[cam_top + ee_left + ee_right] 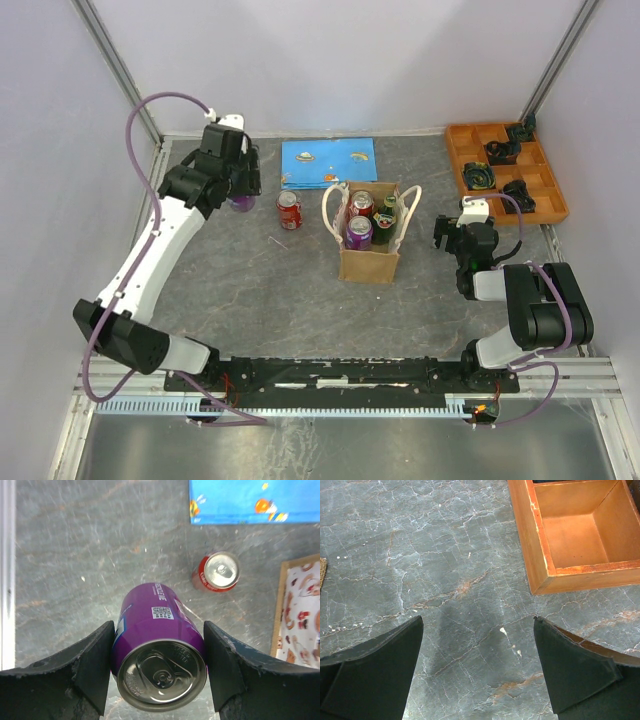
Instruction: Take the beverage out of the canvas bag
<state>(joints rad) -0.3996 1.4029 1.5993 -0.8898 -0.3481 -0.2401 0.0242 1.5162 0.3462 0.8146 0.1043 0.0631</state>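
The bare tabletop (257,228) beside the red can is empty, so my left gripper should bring the purple can down onto it and let go there.
The tan canvas bag (369,262) stands at mid-table with its cream handles spread. Inside it show a red can (361,205), a purple can (359,232) and a dark green bottle (386,214). My left gripper (240,196) is at the back left, shut on another purple can (155,630); both fingers (95,665) press its sides just below the silver top. A red can (289,210) stands on the table between that gripper and the bag. My right gripper (455,236) hovers right of the bag, open, with only bare table between its fingers (380,670).
A blue printed mat (328,163) lies behind the bag. An orange compartment tray (455,150) holding dark parts sits at the back right, its near corner (540,555) close to my right gripper. White walls and metal rails bound the table.
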